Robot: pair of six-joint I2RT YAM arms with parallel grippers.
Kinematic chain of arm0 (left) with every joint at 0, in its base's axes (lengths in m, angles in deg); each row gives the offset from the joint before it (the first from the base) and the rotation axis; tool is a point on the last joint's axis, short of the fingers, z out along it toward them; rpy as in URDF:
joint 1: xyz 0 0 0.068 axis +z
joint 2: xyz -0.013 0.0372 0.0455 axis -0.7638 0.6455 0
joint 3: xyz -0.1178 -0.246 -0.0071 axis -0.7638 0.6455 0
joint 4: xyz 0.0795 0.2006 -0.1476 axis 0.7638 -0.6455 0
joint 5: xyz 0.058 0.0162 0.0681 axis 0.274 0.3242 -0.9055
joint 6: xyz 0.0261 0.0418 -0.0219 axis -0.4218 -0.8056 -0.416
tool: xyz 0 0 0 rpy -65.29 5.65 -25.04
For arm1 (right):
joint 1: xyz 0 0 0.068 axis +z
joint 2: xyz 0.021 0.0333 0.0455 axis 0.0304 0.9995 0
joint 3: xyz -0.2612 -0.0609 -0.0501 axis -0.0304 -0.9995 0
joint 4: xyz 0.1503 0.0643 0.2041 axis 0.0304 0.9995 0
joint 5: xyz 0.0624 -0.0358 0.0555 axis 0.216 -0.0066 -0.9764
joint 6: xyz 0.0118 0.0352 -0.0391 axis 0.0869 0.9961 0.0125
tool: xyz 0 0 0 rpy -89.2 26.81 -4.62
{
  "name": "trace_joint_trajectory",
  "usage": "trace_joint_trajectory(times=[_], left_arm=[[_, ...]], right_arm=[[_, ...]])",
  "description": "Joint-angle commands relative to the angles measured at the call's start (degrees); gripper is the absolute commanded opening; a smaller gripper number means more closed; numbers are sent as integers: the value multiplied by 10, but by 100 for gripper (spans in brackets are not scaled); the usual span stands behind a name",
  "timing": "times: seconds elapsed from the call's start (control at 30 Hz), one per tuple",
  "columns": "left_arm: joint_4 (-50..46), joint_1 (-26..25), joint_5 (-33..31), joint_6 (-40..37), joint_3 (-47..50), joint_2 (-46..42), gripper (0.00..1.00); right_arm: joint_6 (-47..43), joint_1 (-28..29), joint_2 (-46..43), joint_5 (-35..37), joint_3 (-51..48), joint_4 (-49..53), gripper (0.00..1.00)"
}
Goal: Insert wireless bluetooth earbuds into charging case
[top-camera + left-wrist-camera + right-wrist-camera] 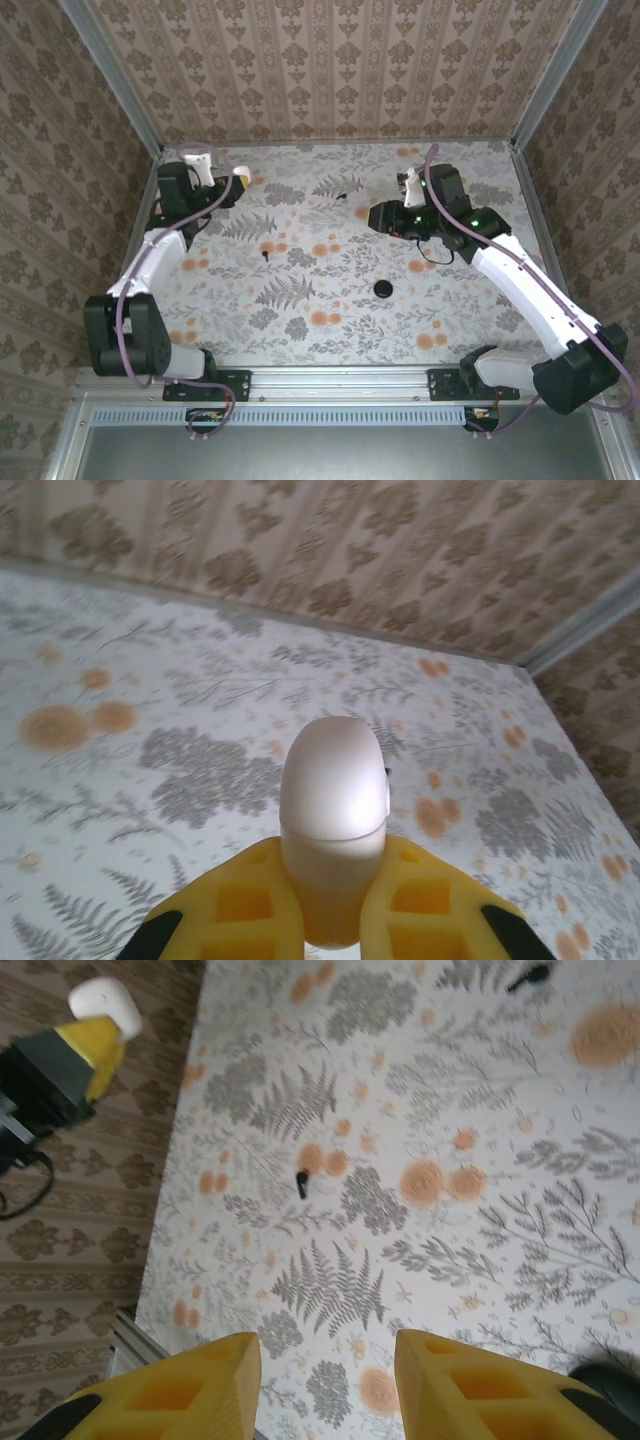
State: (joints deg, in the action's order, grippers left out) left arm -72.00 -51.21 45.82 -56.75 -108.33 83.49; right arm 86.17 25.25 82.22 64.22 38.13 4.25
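Note:
The spot on the tabletop (pixel 55 875) beside the fern print is empty, so my left gripper needs to lower and tilt its fingers downward to release the charging case (pixel 333 780) there.
A white charging case (pixel 333 780) with its lid closed is pinched between the yellow fingers of my left gripper (pixel 333 865), held above the table at the far left (pixel 238 180). The right wrist view also catches the charging case (pixel 105 1000) at its top left. One tiny black earbud (pixel 265 254) lies left of centre on the floral table. The other earbud (pixel 350 193) lies farther back, just left of my right gripper (pixel 368 213). My right gripper (pixel 328 1360) hangs open over the table, with one earbud (pixel 302 1182) ahead of it and the second earbud (pixel 530 975) at the top edge.
A small black round object (pixel 383 288) sits on the table (pixel 300 330) in front of centre, and the same black object (pixel 605 1380) appears low right in the right wrist view. Patterned walls (pixel 330 60) enclose the table on three sides.

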Motion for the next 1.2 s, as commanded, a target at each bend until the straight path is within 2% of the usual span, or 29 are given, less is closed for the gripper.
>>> trace_joint_trajectory(times=[0.0,0.1,0.23,0.47,0.73,0.9,1.17], left_arm=[[-80,15,51,22,-42,73,3],[-141,16,67,8,-115,163,4],[-187,20,59,19,-189,266,4],[-227,26,28,14,-266,368,7],[-295,34,4,-36,-315,425,14],[-311,35,-39,-57,-310,415,20],[-342,38,-112,-99,-307,364,41]], right_arm=[[25,-2,20,-5,-7,-7,40],[24,-1,35,-7,-10,-8,41],[26,-1,41,8,-39,-11,42],[7,-2,66,46,-44,28,43],[10,-2,81,56,-60,23,43],[9,-1,81,71,-69,40,43],[2,17,75,99,-80,62,44]])
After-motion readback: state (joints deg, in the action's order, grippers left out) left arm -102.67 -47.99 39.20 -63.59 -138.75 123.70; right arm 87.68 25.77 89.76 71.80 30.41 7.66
